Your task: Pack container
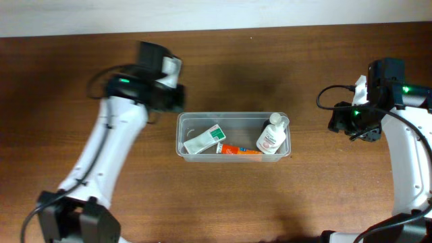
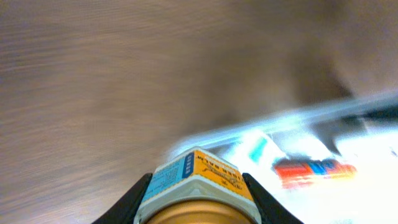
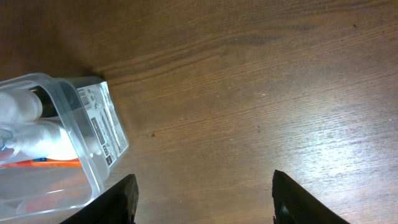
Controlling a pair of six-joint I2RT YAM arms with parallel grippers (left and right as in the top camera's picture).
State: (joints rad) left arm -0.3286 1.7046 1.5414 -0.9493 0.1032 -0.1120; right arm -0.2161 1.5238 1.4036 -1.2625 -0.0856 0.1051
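Note:
Next, my left gripper brings the jar back and across over the gap between the white-and-green box [image 1: 204, 140] and the white bottle [image 1: 272, 137], then releases the jar.
The clear plastic container [image 1: 233, 119] sits mid-table; it also shows blurred in the left wrist view [image 2: 323, 115] and in the right wrist view [image 3: 93, 134]. Inside lie a white-and-green box [image 1: 204, 140], an orange tube [image 1: 239, 150] and a white bottle [image 1: 272, 137]. My left gripper [image 2: 196, 196] is shut on a small jar with a gold lid and a blue-and-orange label [image 2: 198, 180], held above the table just left of the container's far-left corner [image 1: 170, 96]. My right gripper [image 3: 204, 199] is open and empty, well right of the container [image 1: 351, 121].
Brown wooden table [image 1: 270, 61] all around, with a pale wall edge along the far side [image 1: 202, 17]. Black cables loop by both arms. The left wrist view is motion-blurred.

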